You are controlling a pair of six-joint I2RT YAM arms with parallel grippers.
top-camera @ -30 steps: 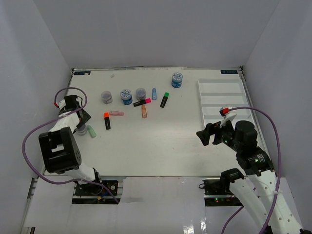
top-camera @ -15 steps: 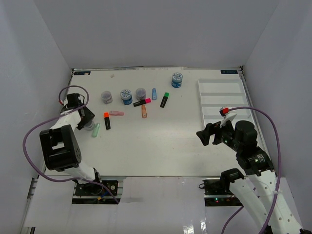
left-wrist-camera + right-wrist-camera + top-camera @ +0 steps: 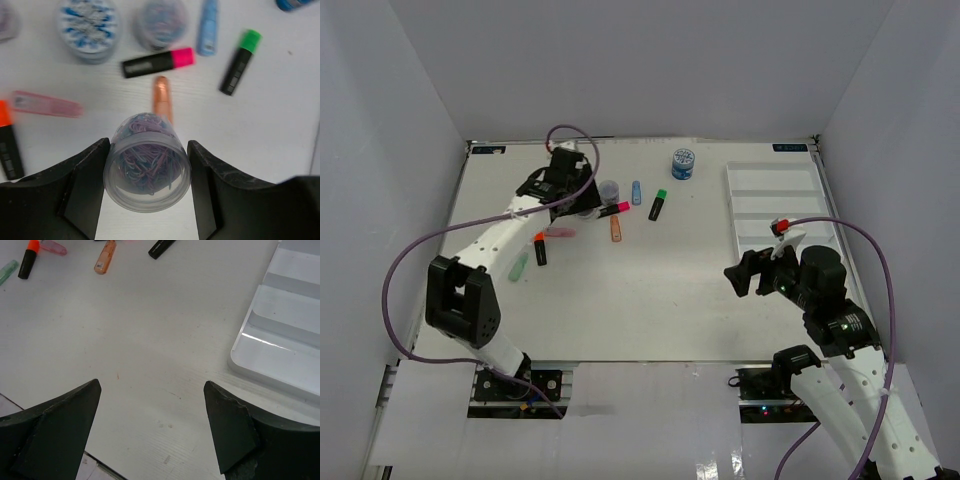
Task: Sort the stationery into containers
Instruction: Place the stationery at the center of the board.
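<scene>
My left gripper holds the clip jar. It will next carry the jar to the right in the top view, then down onto the table to the left of the tray.
My left gripper point(image 3: 147, 172) is shut on a small clear jar point(image 3: 147, 162) full of coloured paper clips. In the top view it point(image 3: 576, 203) hangs over the stationery cluster. Below it lie a blue-patterned jar point(image 3: 87, 27), a grey-lidded jar point(image 3: 160, 22), a blue highlighter point(image 3: 207, 27), a pink-capped black one point(image 3: 157, 61), a green-capped one point(image 3: 239, 62), a pastel orange one point(image 3: 162, 95) and a pastel pink one point(image 3: 45, 104). The white tray point(image 3: 775, 180) lies at the right. My right gripper point(image 3: 152, 425) stands open over bare table left of the tray point(image 3: 290, 315).
Another blue-patterned jar point(image 3: 683, 163) stands at the back, left of the tray. An orange-capped black highlighter point(image 3: 539, 248) and a pastel green one point(image 3: 518, 266) lie towards the left. White walls close in the table on three sides.
My left arm has swung from the table's left edge to the jar cluster and its jaws have closed on the clear jar. The right arm has not moved.
</scene>
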